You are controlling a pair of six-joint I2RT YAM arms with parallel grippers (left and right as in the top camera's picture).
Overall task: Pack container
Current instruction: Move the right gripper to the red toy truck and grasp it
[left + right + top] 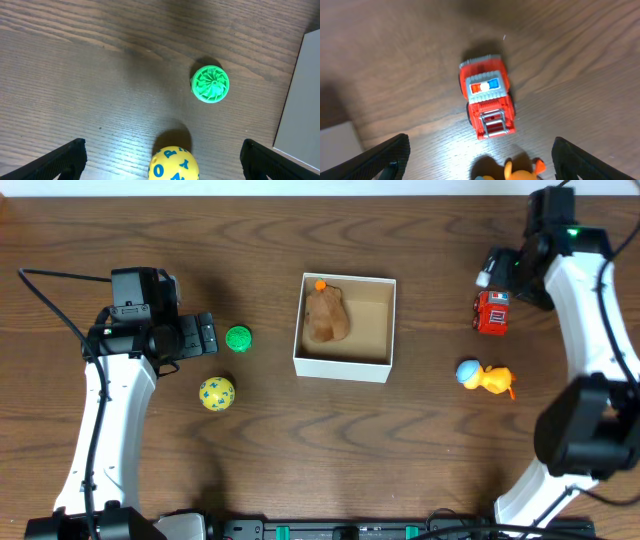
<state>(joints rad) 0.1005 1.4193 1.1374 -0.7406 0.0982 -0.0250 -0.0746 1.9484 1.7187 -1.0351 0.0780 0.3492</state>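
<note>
My right gripper is open and next needs to go down over the red truck's roof [493,305] [485,87], one finger along each long side, as its narrow width lies between the spread fingers.
The container [377,321] is a square white box with a tan inside at the table's middle; a brown plush toy [326,314] lies in its left half. A green disc toy [238,338] and a yellow ball with blue letters [216,393] lie left of it. A red fire truck [491,311] and an orange-and-blue duck toy [486,377] lie to its right. My left gripper [203,336] is open and empty above the table, with the green disc [210,84] and the ball [173,163] ahead of it. My right gripper [497,270] is open and empty above the truck [488,102].
The container's white wall [300,110] shows at the right edge of the left wrist view, and a corner of it [337,145] at the lower left of the right wrist view. The duck toy [520,170] lies just below the truck there.
</note>
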